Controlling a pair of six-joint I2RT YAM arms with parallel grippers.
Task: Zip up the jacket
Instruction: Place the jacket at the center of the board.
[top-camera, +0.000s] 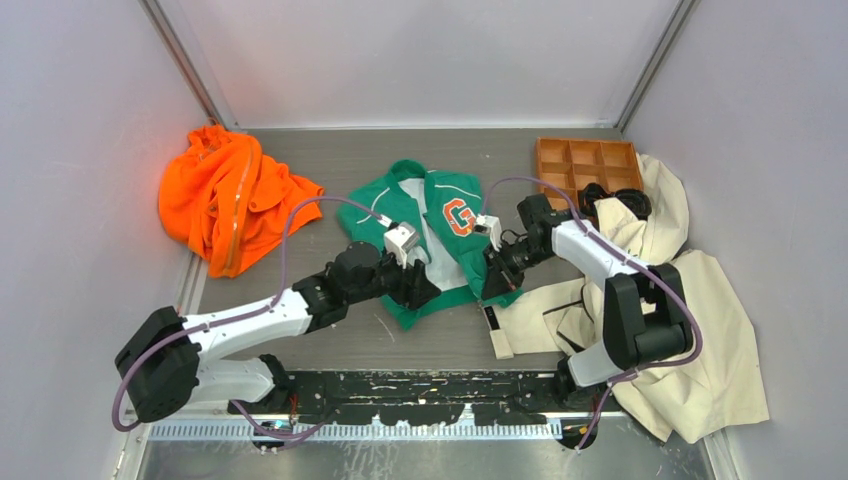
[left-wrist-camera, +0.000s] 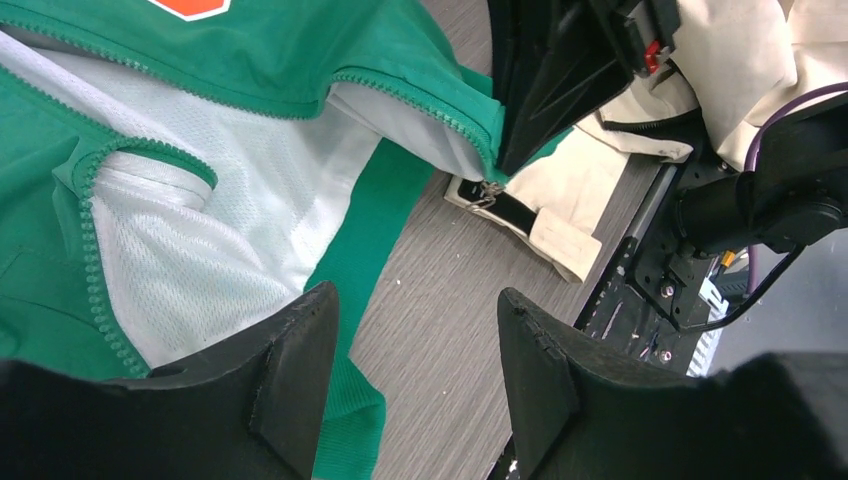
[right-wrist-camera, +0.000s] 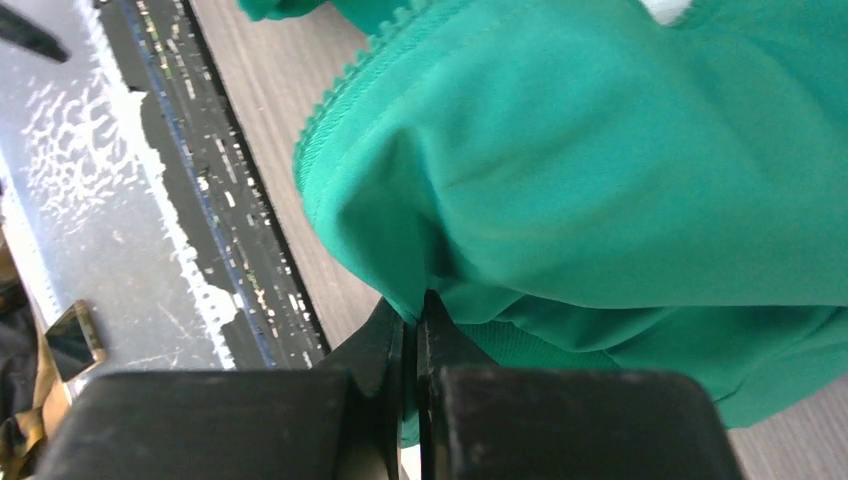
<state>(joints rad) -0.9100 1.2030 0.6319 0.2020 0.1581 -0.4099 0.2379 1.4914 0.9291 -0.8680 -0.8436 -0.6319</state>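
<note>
The orange "G" patch (top-camera: 459, 216) is outward of my right gripper, so this gripper will next pull the jacket's pinched corner outward, toward that patch, and let go of the corner.
The green jacket (top-camera: 440, 215) with its orange "G" patch lies open in the middle of the table, pale lining up. My right gripper (top-camera: 494, 283) is shut on the lower corner of the jacket's right front panel (right-wrist-camera: 560, 170), pinching the green cloth by the zipper edge and lifting it. In the left wrist view that lifted panel (left-wrist-camera: 420, 85) shows its zipper teeth, with the metal slider (left-wrist-camera: 490, 190) hanging at its tip. My left gripper (left-wrist-camera: 418, 380) is open and empty, over bare table just right of the jacket's lower left hem (left-wrist-camera: 340, 400).
A bright orange garment (top-camera: 235, 195) lies at the back left. A cream coat (top-camera: 680, 330) covers the right side, its cuff (top-camera: 497, 330) near my right gripper. An orange compartment tray (top-camera: 585, 165) stands at the back right. A black rail (top-camera: 420, 390) runs along the near edge.
</note>
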